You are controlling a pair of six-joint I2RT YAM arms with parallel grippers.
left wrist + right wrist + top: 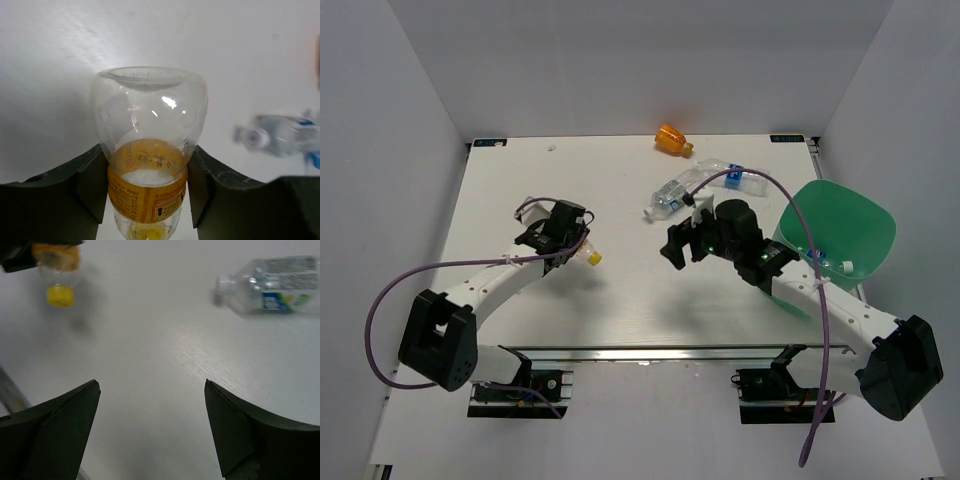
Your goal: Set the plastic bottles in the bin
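Note:
My right gripper slides across to the left in the top view onto the bottle's capped neck [589, 254] [60, 285] next, since it juts free of the left gripper.
My left gripper [570, 240] [147, 172] is shut on the small clear bottle [147, 150] with an orange label; its yellow-orange cap [593, 258] points toward the table's middle. The same bottle shows at the top left of the right wrist view [56, 270]. My right gripper [675, 245] [152, 405] is open and empty above bare table. The clear blue-labelled bottle [672, 195] [270, 285] lies on its side just beyond it. A second clear bottle [738, 178] lies behind that one. The stubby orange bottle [672, 139] lies at the far edge. The green bin [845, 230] stands at the right.
The table [620, 310] is white, with white walls on three sides. A purple cable [790, 205] from the right arm arcs over the clear bottles and the bin's near rim. A blurred clear bottle [280, 135] shows at the right of the left wrist view.

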